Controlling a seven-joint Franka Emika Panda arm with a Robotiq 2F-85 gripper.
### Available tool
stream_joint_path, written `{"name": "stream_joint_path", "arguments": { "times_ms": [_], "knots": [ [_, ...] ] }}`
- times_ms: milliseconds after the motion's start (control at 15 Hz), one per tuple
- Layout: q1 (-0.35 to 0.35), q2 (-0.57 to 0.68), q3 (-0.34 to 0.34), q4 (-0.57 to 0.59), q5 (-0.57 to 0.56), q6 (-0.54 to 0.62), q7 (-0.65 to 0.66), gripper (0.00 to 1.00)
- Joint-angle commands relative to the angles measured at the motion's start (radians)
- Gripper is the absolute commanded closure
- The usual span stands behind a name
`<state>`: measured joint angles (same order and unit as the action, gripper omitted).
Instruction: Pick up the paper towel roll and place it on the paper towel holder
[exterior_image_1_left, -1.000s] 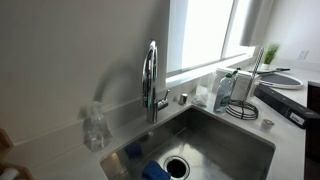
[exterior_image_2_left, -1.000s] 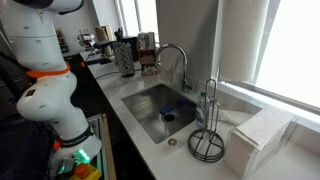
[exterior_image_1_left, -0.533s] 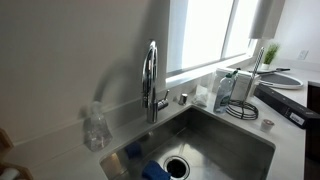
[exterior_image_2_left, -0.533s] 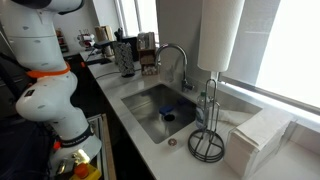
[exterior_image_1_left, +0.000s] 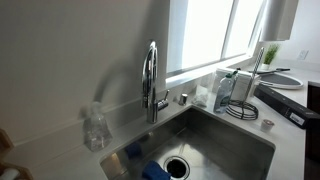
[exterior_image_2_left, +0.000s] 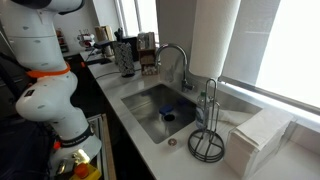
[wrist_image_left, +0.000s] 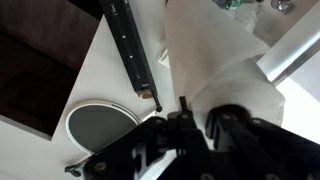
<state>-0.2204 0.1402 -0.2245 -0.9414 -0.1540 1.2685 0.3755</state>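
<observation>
My gripper holds the paper towel roll, which still hangs above the holder's upright rod (exterior_image_2_left: 211, 84), so I will lower my gripper down over the rod and release the roll's side.
The paper towel roll (exterior_image_2_left: 217, 35), a thick white cylinder, hangs upright at the top of the exterior view, just above the paper towel holder (exterior_image_2_left: 208, 130). The holder is a thin dark rod on a round wire ring, standing on the counter beside the sink. The roll's lower end also shows at the top right of an exterior view (exterior_image_1_left: 279, 18), over the holder (exterior_image_1_left: 256, 75). In the wrist view my gripper (wrist_image_left: 196, 118) is shut on the roll (wrist_image_left: 215, 50), its dark fingers pressed into the top end. The gripper is out of frame in both exterior views.
A chrome faucet (exterior_image_1_left: 151, 80) curves over the steel sink (exterior_image_1_left: 215, 135), which holds a blue sponge (exterior_image_1_left: 155, 170). A clear plastic bottle (exterior_image_1_left: 95, 128) stands on the back ledge. A stack of folded white paper napkins stands next to the holder. The robot base (exterior_image_2_left: 50, 95) stands at the counter's end.
The roll has shifted sideways across the top of the exterior view, and now hangs more directly over the holder's rod. My gripper has moved with it, and nothing else has moved.
</observation>
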Motion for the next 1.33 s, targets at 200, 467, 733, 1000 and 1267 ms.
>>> {"name": "stream_joint_path", "arguments": {
  "times_ms": [200,467,733,1000,1267],
  "knots": [
    [0.032,-0.050,0.016,-0.129,-0.034,0.122,0.130,0.96],
    [0.013,0.000,0.009,-0.053,-0.014,0.080,0.079,0.83],
    [0.012,-0.001,0.008,-0.052,-0.014,0.080,0.078,0.96],
    [0.017,-0.013,0.012,-0.077,-0.025,0.080,0.074,0.96],
    [0.014,-0.020,0.009,-0.095,-0.023,0.069,0.071,0.96]
  ]
}}
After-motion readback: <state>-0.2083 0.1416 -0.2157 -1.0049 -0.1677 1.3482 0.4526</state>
